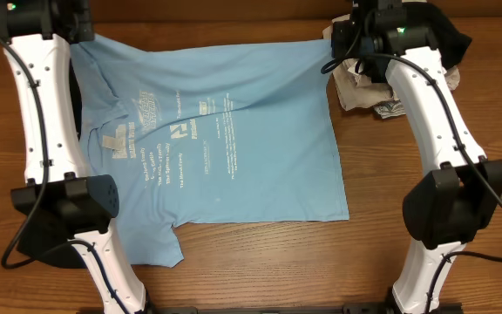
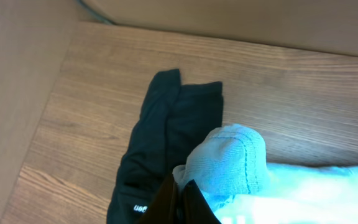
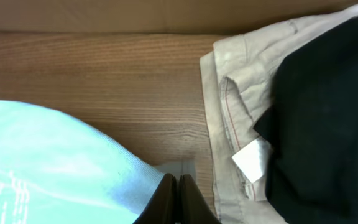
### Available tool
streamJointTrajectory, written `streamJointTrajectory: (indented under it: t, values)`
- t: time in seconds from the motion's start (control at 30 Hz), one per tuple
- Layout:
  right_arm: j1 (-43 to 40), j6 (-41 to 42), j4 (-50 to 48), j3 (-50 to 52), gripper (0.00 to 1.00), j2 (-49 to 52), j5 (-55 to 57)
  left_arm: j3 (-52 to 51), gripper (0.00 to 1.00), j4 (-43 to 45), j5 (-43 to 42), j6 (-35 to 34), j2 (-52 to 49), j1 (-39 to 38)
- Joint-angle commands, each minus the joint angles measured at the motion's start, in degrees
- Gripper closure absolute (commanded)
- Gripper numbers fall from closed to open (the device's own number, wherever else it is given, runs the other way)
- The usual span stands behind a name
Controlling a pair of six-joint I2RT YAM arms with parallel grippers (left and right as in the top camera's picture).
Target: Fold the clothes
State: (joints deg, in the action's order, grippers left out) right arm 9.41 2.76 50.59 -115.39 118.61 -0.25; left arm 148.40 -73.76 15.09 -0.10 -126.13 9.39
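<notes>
My left gripper draws back and down onto the T-shirt's edge by the black garment (image 1: 92, 105) next and releases the T-shirt's bunched corner there, since the T-shirt's far edge is still unfolded.
A light blue T-shirt (image 1: 234, 131) with white lettering lies partly on the wooden table, its far edge held up by both my grippers. My left gripper (image 1: 81, 37) is at its far left corner, shut on a bunched fold of the blue fabric (image 2: 229, 162); its jaws (image 2: 180, 193) show at the bottom of the left wrist view. A long black garment with a small white logo (image 2: 166, 130) lies on the wood just beyond. My right gripper (image 1: 331, 39) is at the shirt's far right corner. Its jaws (image 3: 174, 186) are shut on the blue edge (image 3: 42, 149).
A pile of other clothes lies at the far right: a beige garment (image 1: 360, 87) (image 3: 229, 124) with a white label (image 3: 252, 158) and a black one (image 1: 447, 35) (image 3: 328, 112) on top. A brown wall borders the table's far edge (image 2: 229, 18).
</notes>
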Motion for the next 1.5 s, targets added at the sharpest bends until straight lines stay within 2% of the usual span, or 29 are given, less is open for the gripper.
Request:
streamJointTrajectory:
  t: [0.0, 0.13, 0.27, 0.43, 0.57, 0.8, 0.9, 1.0, 1.2, 1.47]
  values:
    - [-0.2, -1.4, -2.1, -0.5, 0.96, 0.3, -2.4, 0.1, 0.96, 1.2, -3.3, -1.0, 0.1, 3.0]
    - [-0.2, -10.5, -8.9, -0.6, 0.96, 0.2, -8.8, 0.2, 0.96, 5.5, -15.0, 0.1, 0.2, 5.4]
    - [-0.2, -12.0, -12.3, -0.6, 0.96, -0.8, -12.5, 0.2, 0.96, 6.1, -31.4, 4.0, 0.2, 7.5]
    - [-0.2, -12.0, -10.1, -0.6, 0.96, -0.9, -14.9, 0.2, 0.96, 1.4, -38.6, 10.0, 0.1, 8.7]
    - [-0.7, -12.0, -3.4, -0.5, 0.96, -0.8, -14.9, 0.2, 0.96, -5.0, -37.8, 15.4, 0.1, 8.8]
    - [-3.6, -12.0, 8.1, -0.4, 0.96, -0.8, -15.2, -1.7, 0.96, -11.5, -27.9, 14.8, 0.1, 8.8]
    - [-4.9, -12.0, 11.6, -0.4, 0.96, -0.8, -17.1, -4.0, 0.96, -12.3, -22.5, 11.7, 0.1, 9.0]
    - [-5.5, -12.0, 13.8, -0.3, 0.96, -0.8, -17.6, -6.9, 0.96, -12.2, -18.8, 8.7, 0.1, 9.3]
    - [-5.7, -12.0, 17.3, 0.9, 0.96, -0.5, -17.7, -13.1, 0.96, -10.3, -18.4, 6.6, 0.1, 10.6]
    - [-5.8, -12.0, 15.9, 9.9, 0.96, -0.2, -17.6, -17.4, 0.96, -10.4, -14.4, 6.5, 0.1, 10.9]
